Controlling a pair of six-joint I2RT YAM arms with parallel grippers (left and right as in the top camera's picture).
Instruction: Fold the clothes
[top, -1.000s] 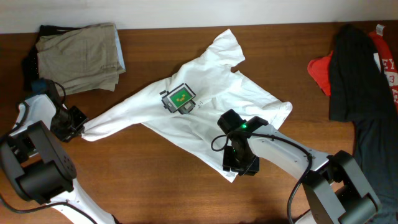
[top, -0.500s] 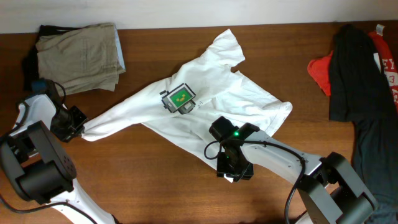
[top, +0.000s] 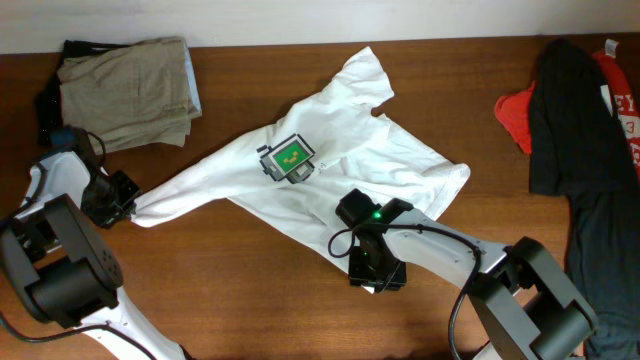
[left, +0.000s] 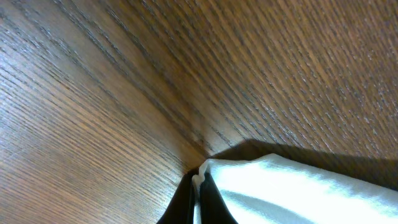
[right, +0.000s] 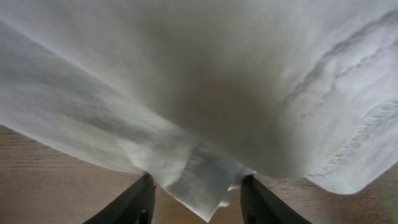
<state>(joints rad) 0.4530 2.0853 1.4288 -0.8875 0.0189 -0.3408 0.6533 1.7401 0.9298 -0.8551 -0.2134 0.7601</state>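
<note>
My left gripper is going to raise the shirt's tip next, swing it outward toward bare wood (top: 232, 82) beside the khaki garment and release it, because the shirt lies diagonally.
The white T-shirt (top: 330, 150) lies spread diagonally across the middle of the table, with a small grey and green patch (top: 288, 158) on it. My left gripper (top: 120, 205) is shut on the shirt's far left tip, and the left wrist view shows the fabric (left: 280, 186) pinched between the jaws (left: 199, 199). My right gripper (top: 376, 272) is at the shirt's front corner. In the right wrist view its fingers (right: 199, 202) are spread apart, with a folded corner of the fabric (right: 205, 180) between them. Black (top: 565, 120) and red (top: 515, 115) garments lie loose at the right.
A folded khaki garment (top: 125, 90) sits at the back left, with a dark item (top: 45, 105) beside it. The black garment runs down the right side to the front edge (top: 600, 260). Bare wood shows along the front (top: 250, 290).
My right gripper has moved a little left and toward the front edge along the shirt's front corner. The left gripper and the shirt's left tip have not moved.
</note>
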